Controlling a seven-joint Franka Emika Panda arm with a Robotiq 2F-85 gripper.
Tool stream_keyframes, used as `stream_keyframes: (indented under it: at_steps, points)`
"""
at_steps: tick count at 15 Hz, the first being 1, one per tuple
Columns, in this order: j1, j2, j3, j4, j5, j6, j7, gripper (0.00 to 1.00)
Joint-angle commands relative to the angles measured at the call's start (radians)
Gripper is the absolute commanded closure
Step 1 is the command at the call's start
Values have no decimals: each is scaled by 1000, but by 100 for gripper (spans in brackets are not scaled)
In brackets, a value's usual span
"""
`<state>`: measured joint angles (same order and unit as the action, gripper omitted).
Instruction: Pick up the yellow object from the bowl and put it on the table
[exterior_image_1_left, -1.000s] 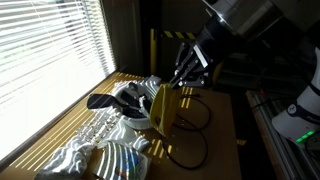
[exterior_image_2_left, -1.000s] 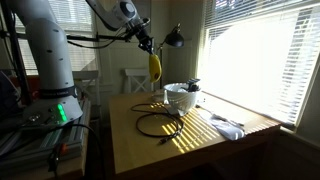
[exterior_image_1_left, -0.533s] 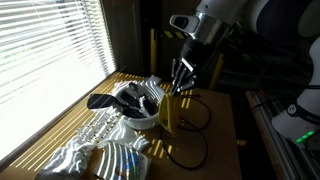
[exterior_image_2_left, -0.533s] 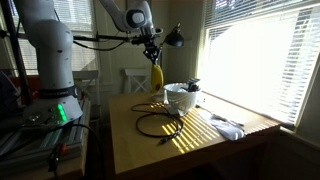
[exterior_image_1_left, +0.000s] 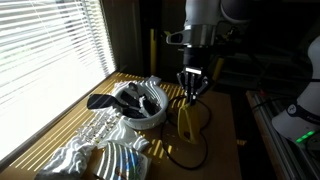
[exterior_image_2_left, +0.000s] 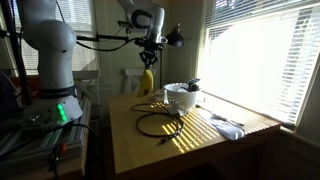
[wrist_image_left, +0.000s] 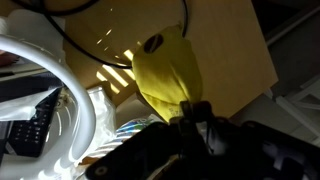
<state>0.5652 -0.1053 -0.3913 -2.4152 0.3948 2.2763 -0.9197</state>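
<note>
My gripper needs to go down over the cable loops first, tilting toward the bowl (exterior_image_1_left: 146, 115), to get the yellow object onto the tabletop.
My gripper (exterior_image_1_left: 190, 86) is shut on the top end of the yellow object (exterior_image_1_left: 185, 114), a broad, soft cloth that hangs down from it above the table (exterior_image_1_left: 222, 135). It hangs beside the white bowl (exterior_image_1_left: 146, 115), clear of the rim, over the black cable loops. In an exterior view the yellow object (exterior_image_2_left: 147, 82) hangs below the gripper (exterior_image_2_left: 151, 63), away from the bowl (exterior_image_2_left: 180, 100). In the wrist view the yellow object (wrist_image_left: 165, 70) fills the middle, its end pinched in the gripper (wrist_image_left: 190, 112), with the bowl rim (wrist_image_left: 70, 85) to the left.
Black cable loops (exterior_image_1_left: 195, 118) lie on the tabletop under the yellow object and show in an exterior view (exterior_image_2_left: 158, 123). A crumpled silvery sheet (exterior_image_1_left: 95, 135) lies by the window. A yellow-and-black barrier (exterior_image_1_left: 168, 45) stands behind the table. Dark items (exterior_image_1_left: 130, 100) remain in the bowl.
My gripper has carried the yellow object away from the bowl and lowered it toward the tabletop. The object now hangs nearly vertical, over the cables.
</note>
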Motion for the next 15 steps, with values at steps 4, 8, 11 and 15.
stream_keyframes:
  at_steps: [4, 8, 11, 15]
  points:
    - [-264, 116, 245, 85, 51, -121, -100, 88]
    - [-350, 197, 320, 143, 42, -300, -80, 97]
    - [-408, 246, 388, 162, 54, -427, -134, 97]
    - [-448, 369, 445, 231, 45, -465, -97, 97]
